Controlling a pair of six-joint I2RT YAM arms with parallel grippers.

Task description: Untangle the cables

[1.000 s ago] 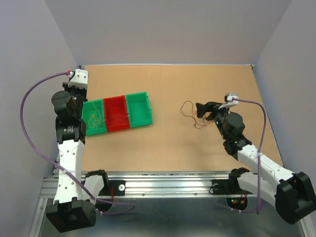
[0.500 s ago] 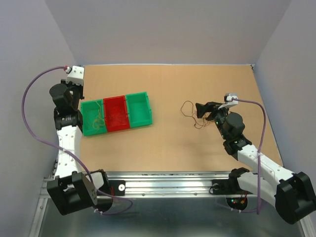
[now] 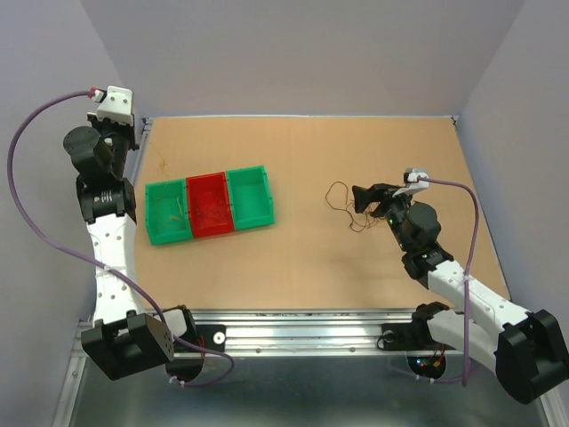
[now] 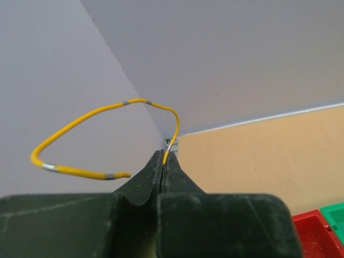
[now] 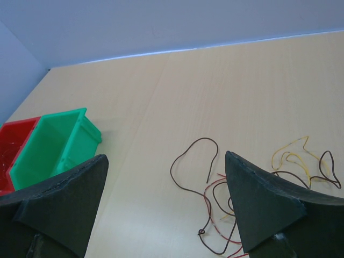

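My left gripper is holding the curled yellow wire and next needs to move down and back into the green bin with thin wires to release it, because pieces of yellow wire already show inside.
A loose tangle of thin brown, red and yellow wires (image 3: 342, 203) lies on the table right of centre. My right gripper (image 3: 363, 197) is open just over its right side. In the right wrist view the brown and red strands (image 5: 215, 209) lie between the spread fingers of this gripper (image 5: 161, 215), and yellow strands (image 5: 293, 158) lie to the right. My left gripper (image 3: 120, 142) is raised at the back left corner. In the left wrist view it (image 4: 164, 157) is shut on one end of a curled yellow wire (image 4: 107, 110) that hangs in the air.
Three joined bins stand left of centre: a green bin (image 3: 151, 233) and a red bin (image 3: 210, 229) holding thin wires, and a second green bin (image 3: 253, 218). The second green bin (image 5: 54, 142) and the red bin (image 5: 13, 145) also show in the right wrist view. Walls enclose the table.
My left arm has lifted and swung a little back and left, further into the back left corner. The right arm and the tangle have not moved.
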